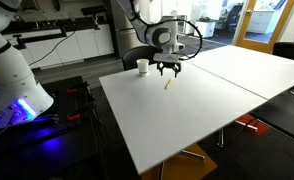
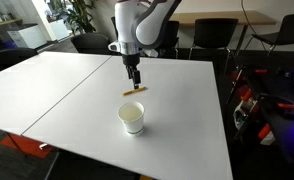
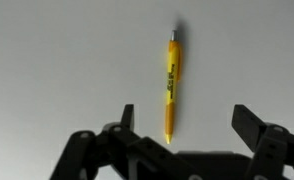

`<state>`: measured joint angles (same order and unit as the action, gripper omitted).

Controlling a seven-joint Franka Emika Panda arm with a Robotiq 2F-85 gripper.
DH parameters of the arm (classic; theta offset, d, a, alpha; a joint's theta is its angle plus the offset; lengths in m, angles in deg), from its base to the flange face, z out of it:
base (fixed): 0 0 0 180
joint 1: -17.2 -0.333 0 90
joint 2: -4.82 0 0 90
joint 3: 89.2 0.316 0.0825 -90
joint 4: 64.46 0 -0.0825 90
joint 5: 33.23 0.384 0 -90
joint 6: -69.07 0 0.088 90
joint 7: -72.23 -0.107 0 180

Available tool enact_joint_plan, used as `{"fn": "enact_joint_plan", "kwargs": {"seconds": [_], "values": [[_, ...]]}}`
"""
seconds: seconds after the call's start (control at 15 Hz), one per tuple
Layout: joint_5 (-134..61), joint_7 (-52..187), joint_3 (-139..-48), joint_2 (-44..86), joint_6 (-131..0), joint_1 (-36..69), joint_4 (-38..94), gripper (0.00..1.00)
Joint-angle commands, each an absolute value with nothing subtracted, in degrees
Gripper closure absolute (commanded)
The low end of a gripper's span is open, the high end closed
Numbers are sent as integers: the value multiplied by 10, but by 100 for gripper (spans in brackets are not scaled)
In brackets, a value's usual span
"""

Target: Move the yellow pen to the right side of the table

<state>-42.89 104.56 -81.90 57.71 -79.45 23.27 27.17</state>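
The yellow pen is lying flat and my open gripper is still hovering above it. My gripper will next go down toward the table, with its fingers on both sides of the yellow pen's near part (image 1: 169,82) (image 3: 170,116), and close there.
The yellow pen (image 3: 172,88) lies flat on the white table (image 1: 177,115). In the wrist view it runs lengthwise, its near tip reaching between my two finger tips. It also shows in both exterior views (image 1: 168,85) (image 2: 134,92). My gripper (image 3: 187,125) is open and empty, hovering a little above the pen (image 1: 168,70) (image 2: 134,77). Nothing touches the pen.
A small white cup (image 1: 143,66) (image 2: 132,117) stands upright on the table near the pen. A seam (image 2: 72,90) runs between the table panels. Dark chairs (image 2: 212,35) stand at the table's edges. A lit robot base (image 1: 22,100) is beside the table.
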Motion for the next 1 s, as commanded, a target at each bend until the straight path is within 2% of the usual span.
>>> {"fn": "enact_joint_plan", "kwargs": {"seconds": [0.0,0.53,0.6,0.73,0.8,0.93], "values": [[-429,1056,-812,607,-754,230,219,0],[-429,1056,-808,641,-754,228,209,0],[-429,1056,-807,643,-755,229,209,4],[-430,1054,-808,644,-759,228,210,27],[-429,1055,-807,645,-760,228,209,32],[-429,1054,-807,645,-760,228,207,47]]}}
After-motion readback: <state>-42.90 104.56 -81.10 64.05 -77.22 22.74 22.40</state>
